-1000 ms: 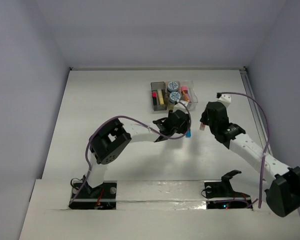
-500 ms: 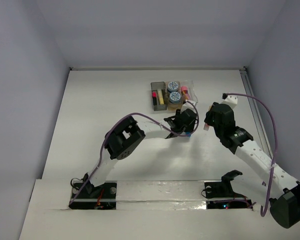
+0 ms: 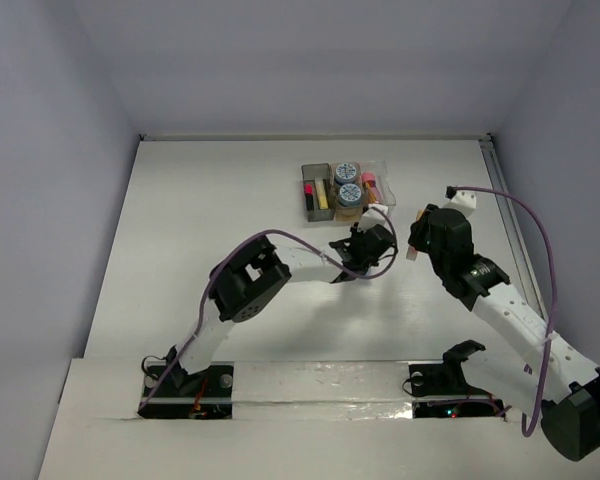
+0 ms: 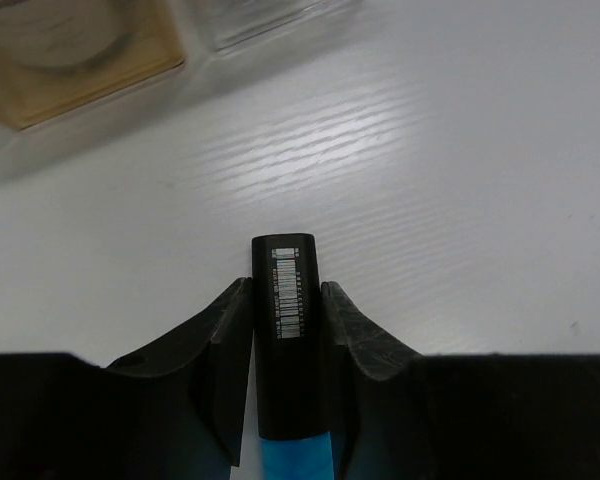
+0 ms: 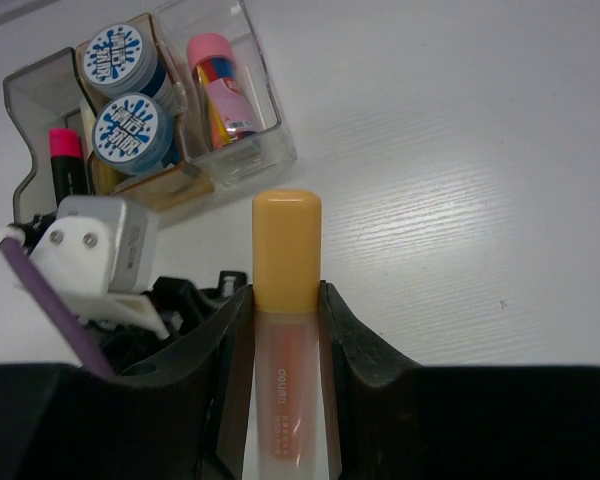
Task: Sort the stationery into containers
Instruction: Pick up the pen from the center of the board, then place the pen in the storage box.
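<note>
The right gripper moves outward and to the left in the top view next and releases over the dark grey bin, since highlighters already lie there.
My left gripper is shut on a blue highlighter with a black body, low over the table just in front of the bins. My right gripper is shut on an orange highlighter, to the right of the bins. The dark grey bin holds a pink-black highlighter and a yellow one. The amber bin holds two blue-and-white jars. The clear bin holds a pink-capped tube.
The left arm's white camera mount and purple cable sit just left of my right gripper in the right wrist view. The table's right edge rail runs behind the right arm. White walls close the back and sides.
The left gripper has moved right over the blue highlighter lying on the table, and it is now held. The right gripper has shifted slightly right with the orange highlighter.
</note>
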